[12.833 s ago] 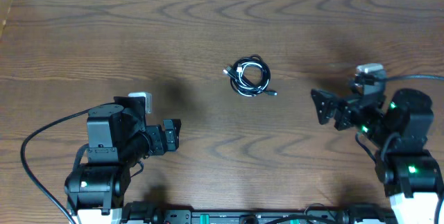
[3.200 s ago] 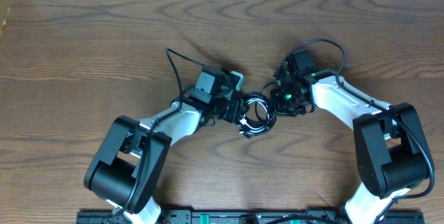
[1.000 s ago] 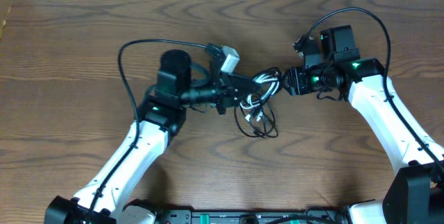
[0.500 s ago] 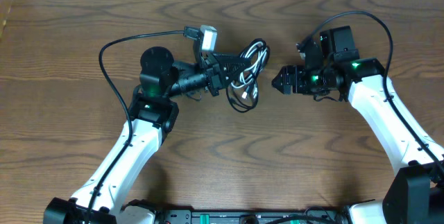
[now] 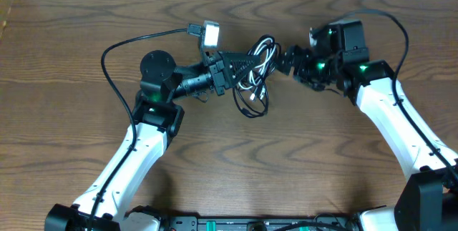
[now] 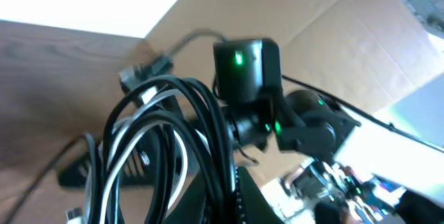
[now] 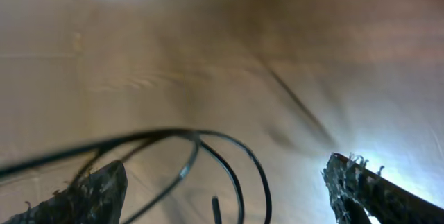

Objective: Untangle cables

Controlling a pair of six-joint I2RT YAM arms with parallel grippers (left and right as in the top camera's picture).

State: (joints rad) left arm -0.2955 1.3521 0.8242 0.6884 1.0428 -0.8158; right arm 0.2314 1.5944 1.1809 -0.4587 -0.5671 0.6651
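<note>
The tangle is hanging above the table, so I should next tip my left gripper downward, lower the bundle onto the bare tabletop between the arms and let it go.
The cables (image 5: 259,53) are a tangle of black cords with one white one, held above the table. My left gripper (image 5: 230,69) is shut on the bundle's left side, and loose loops hang down from it toward the table. In the left wrist view the black and white cables (image 6: 166,127) rise from my left gripper (image 6: 229,207), whose jaws pinch black strands. My right gripper (image 5: 284,58) stands open right beside the bundle's right end. In the right wrist view thin black cable loops (image 7: 236,158) cross between the wide-apart fingers (image 7: 90,193) of my right gripper (image 7: 225,196), touching neither.
The brown wooden table (image 5: 71,16) runs to a pale wall strip along the far edge. The left arm's own thick black wire (image 5: 118,48) arcs out to the left of its wrist. The right arm's wire (image 5: 390,23) loops above its wrist.
My right gripper opened, let go of the cables and then moved up and left to the bundle's right end. My left gripper carried the bundle toward the far side.
</note>
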